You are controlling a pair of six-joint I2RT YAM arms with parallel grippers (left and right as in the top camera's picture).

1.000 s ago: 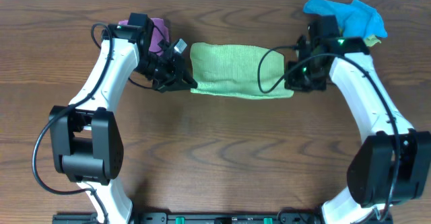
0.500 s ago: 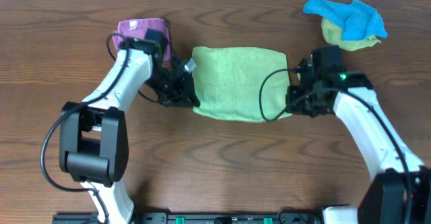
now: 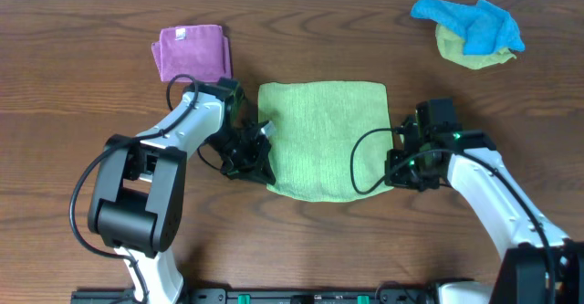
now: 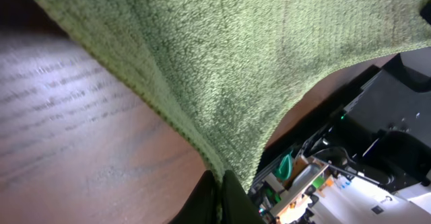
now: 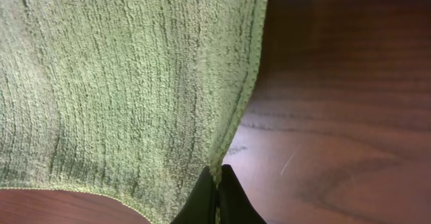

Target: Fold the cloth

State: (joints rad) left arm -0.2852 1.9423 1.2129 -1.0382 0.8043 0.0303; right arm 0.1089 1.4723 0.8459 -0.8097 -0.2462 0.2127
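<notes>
My left gripper needs to move outward over the green cloth and release its pinched hem at its far corner by the purple cloth, as its far edge lies flat.
A green cloth [image 3: 321,138] lies spread in the middle of the brown table, its far edge flat and its near edge lifted between the two grippers. My left gripper [image 3: 260,162] is shut on the cloth's near left corner; in the left wrist view the jaws [image 4: 221,196] pinch the green hem [image 4: 222,83]. My right gripper [image 3: 394,169] is shut on the near right corner; in the right wrist view the jaws [image 5: 217,194] pinch the cloth's edge [image 5: 135,83].
A folded purple cloth [image 3: 191,53] lies at the back left. A crumpled blue cloth [image 3: 470,21] lies on a yellow-green one [image 3: 474,56] at the back right. Bare wooden table [image 3: 310,240] lies in front.
Both grippers have moved toward the near side with the cloth's edge, drawing it open from a narrow strip to a wide sheet. The purple cloth is now uncovered.
</notes>
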